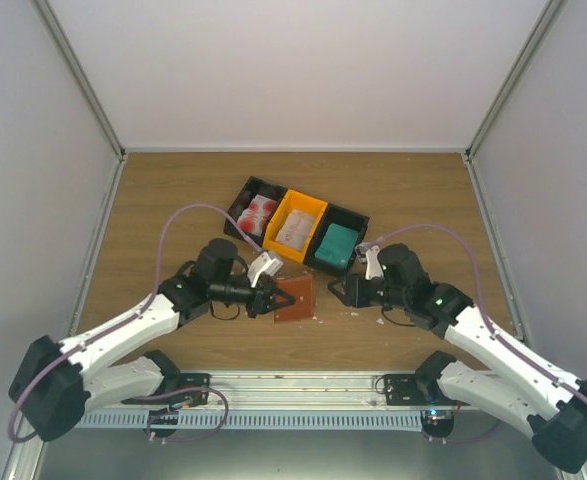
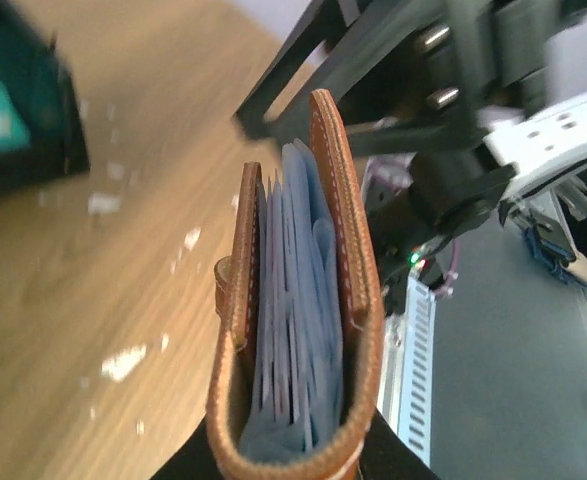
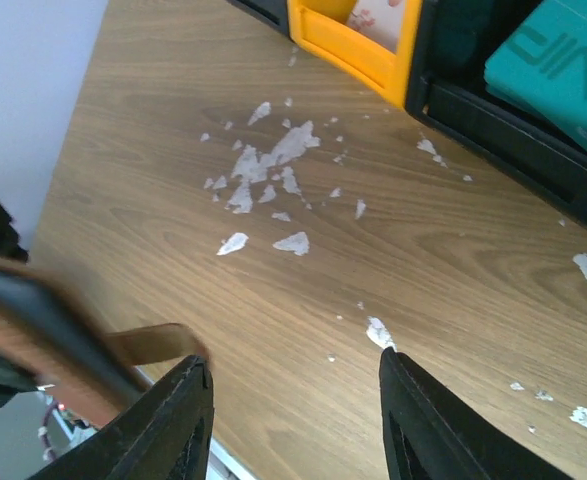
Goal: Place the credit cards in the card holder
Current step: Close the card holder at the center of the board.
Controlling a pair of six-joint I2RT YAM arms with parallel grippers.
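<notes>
The wood in front of the trays is open and lies below my left gripper. I should lower the card holder [image 1: 296, 298] onto that clear spot next and let go of it.
My left gripper [image 1: 270, 297] is shut on the brown leather card holder [image 1: 296, 298] and holds it near the table's middle front. In the left wrist view the card holder [image 2: 348, 270] stands edge-on and slightly spread, showing its pale blue pockets. My right gripper [image 1: 341, 290] is open and empty just right of the card holder; in its own view it [image 3: 293, 375] hovers over bare wood with the holder's edge [image 3: 28, 335] at the left. The credit cards lie in trays: white-and-red ones [image 1: 259, 211], pinkish ones [image 1: 294, 229], teal ones [image 1: 336, 243], the teal also in the right wrist view [image 3: 563, 60].
Three joined trays stand behind the grippers: black [image 1: 245, 192], orange [image 1: 303, 203], black [image 1: 353, 217]. White scraps [image 3: 273, 160] are scattered on the wooden table [image 1: 173, 200]. White walls close the sides and back. A metal rail [image 1: 303, 395] runs along the near edge.
</notes>
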